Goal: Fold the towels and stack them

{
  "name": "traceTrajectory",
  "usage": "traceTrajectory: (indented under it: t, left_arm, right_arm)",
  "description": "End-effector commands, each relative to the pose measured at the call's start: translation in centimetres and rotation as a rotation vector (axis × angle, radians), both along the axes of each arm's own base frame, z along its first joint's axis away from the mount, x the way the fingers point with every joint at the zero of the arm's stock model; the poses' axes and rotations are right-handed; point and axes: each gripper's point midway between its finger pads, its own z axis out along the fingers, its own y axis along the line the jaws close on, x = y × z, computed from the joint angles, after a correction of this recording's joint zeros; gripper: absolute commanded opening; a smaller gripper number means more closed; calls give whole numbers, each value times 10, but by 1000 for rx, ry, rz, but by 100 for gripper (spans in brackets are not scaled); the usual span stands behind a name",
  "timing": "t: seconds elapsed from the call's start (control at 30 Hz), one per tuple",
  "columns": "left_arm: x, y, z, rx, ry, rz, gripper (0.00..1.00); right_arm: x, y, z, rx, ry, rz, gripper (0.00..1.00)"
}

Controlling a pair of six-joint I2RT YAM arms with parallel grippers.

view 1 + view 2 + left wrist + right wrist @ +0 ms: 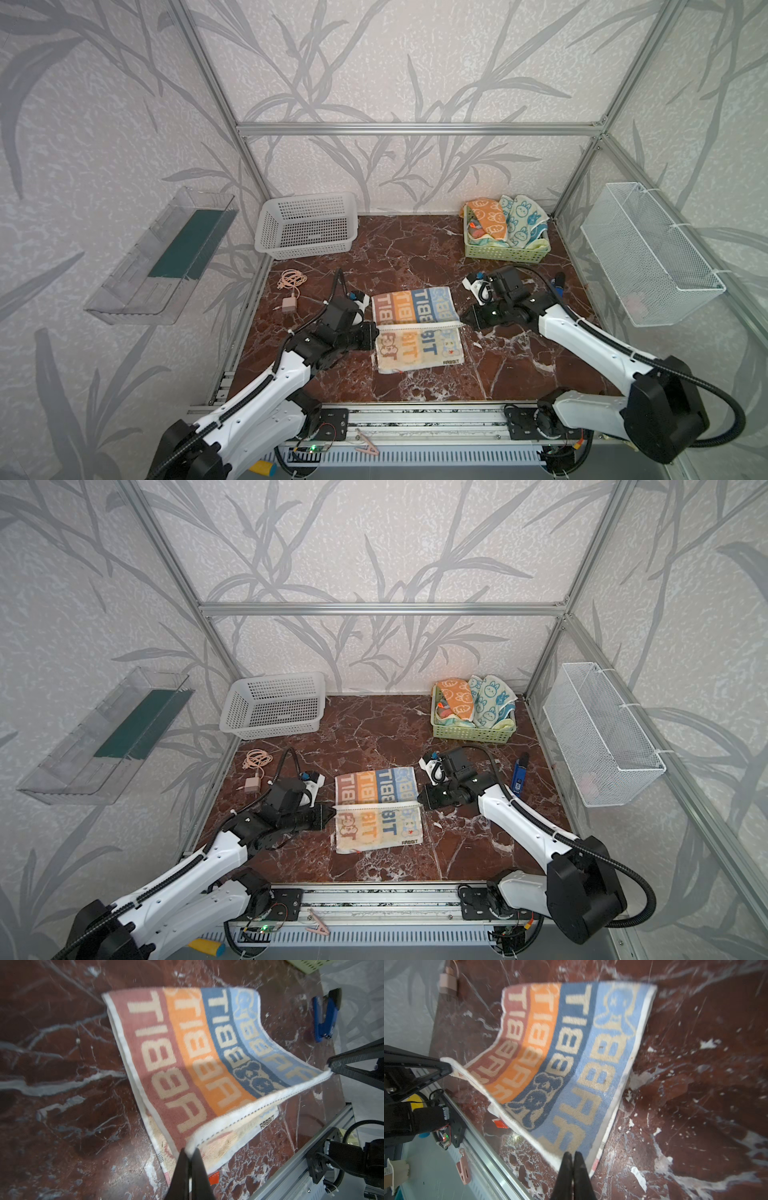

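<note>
My left gripper is above and in front of the towel's bottom layer's near corner, so next it will move back and down to release the hem over that corner.
The orange and blue lettered towel lies mid-table, partly doubled over. Its white hemmed edge is lifted and stretched taut between both grippers, with the pale underside showing on the near half. My left gripper is shut on the hem's left corner. My right gripper is shut on its right corner. At the back right, an orange bunny towel and a white towel with blue bunnies sit crumpled in a green basket.
A white perforated basket stands at the back left. A pink charger with coiled cable lies left of the towel. A blue clip-like tool lies to the right. A wire basket hangs on the right wall.
</note>
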Motion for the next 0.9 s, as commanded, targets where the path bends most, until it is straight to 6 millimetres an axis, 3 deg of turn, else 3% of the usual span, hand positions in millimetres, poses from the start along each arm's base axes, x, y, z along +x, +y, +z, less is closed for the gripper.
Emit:
traceTrajectory:
  t: [0.0,0.07,0.3,0.43,0.6,0.73,0.8,0.87]
  left_arm:
    - [-9,10,1,78,8,-3,0]
    - [-16,11,-11,96,33,-7,0]
    - [-35,20,-58,116,120,35,0]
    - [-37,28,-63,131,107,62,0]
    - [-40,30,-64,136,104,55,0]
    - [-40,46,-62,185,100,124,32]
    - [-36,53,-53,191,69,165,37]
    - [-31,56,-43,167,20,198,37]
  right_arm:
    - [-9,-11,20,-33,-36,-2,0]
    - [-15,-15,12,-37,-25,-11,0]
    - [-42,-21,-49,-27,111,-41,0]
    - [-50,-21,-72,-17,160,-51,0]
    - [-57,-20,-83,-20,213,-30,1]
    - [-68,-12,-79,29,247,11,33]
    - [-74,-9,-71,55,249,32,44]
    - [-78,-7,-61,82,240,46,48]
